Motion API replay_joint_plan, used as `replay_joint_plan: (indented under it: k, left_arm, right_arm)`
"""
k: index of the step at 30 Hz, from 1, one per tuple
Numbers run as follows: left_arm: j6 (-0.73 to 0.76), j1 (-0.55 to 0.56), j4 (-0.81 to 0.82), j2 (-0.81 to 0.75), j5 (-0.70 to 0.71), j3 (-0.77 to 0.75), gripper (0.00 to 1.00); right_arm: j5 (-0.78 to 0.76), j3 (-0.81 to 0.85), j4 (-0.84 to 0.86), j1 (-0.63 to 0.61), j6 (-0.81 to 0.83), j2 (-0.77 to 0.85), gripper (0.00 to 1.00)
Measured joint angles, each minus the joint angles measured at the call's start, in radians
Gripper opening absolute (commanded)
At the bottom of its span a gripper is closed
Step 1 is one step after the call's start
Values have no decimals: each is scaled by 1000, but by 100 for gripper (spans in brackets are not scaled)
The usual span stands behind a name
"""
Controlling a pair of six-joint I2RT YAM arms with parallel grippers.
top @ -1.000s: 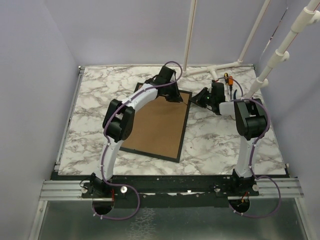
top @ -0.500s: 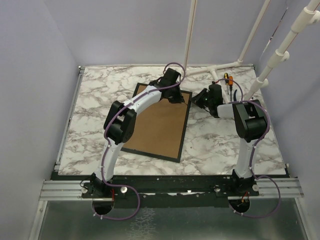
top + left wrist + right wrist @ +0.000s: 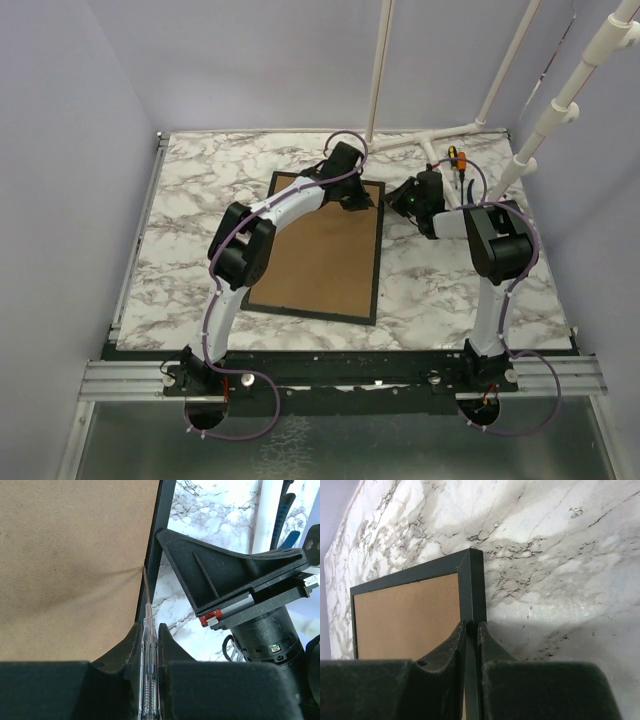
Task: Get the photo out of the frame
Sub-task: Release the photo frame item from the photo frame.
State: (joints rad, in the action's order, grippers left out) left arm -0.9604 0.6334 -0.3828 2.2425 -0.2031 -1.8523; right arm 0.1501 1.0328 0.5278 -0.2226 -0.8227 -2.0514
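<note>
My left gripper holds the tool (image 3: 148, 617) and should next move back over the black border and let go, because the bare marble is to its right in the top view.
The frame (image 3: 320, 255) lies back up on the marble table, its brown board inside a thin black border. The photo is hidden under that board. My left gripper (image 3: 350, 190) is over the frame's far right corner, shut on a slim clear-handled tool (image 3: 148, 617). The tool's metal tip touches the seam between the board (image 3: 65, 555) and the border (image 3: 155, 545). My right gripper (image 3: 471, 625) is shut on the frame's black right border (image 3: 472, 580) close to that corner. In the top view it (image 3: 400, 202) is just right of the frame.
White pipes (image 3: 440, 135) lie and stand at the table's back right, with a small orange part (image 3: 457, 157) beside them. Purple walls close in the table (image 3: 190, 190) on the left, back and right.
The frame's near end has swung right, so it lies squarer to the table. My left gripper has shifted right along the far edge. The right jaws have closed slightly on the border.
</note>
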Motion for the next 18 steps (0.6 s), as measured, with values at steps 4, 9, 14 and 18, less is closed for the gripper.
replay_joint_plan:
  k: [4, 9, 14, 18]
  left_arm:
    - [-14, 10, 0, 1, 14, 0, 0]
    - [-3, 19, -8, -3, 31, 3, 0]
    - [48, 29, -34, -58, 56, 55, 0]
    - [103, 37, -54, -164, 34, 113, 0]
  right_arm:
    - [-15, -2, 3, -3, 0, 2, 13]
    - [-41, -12, -6, -10, 10, 18, 14]
    - [-31, -17, -54, -25, 23, 43, 22]
    - [19, -24, -81, -39, 47, 66, 25]
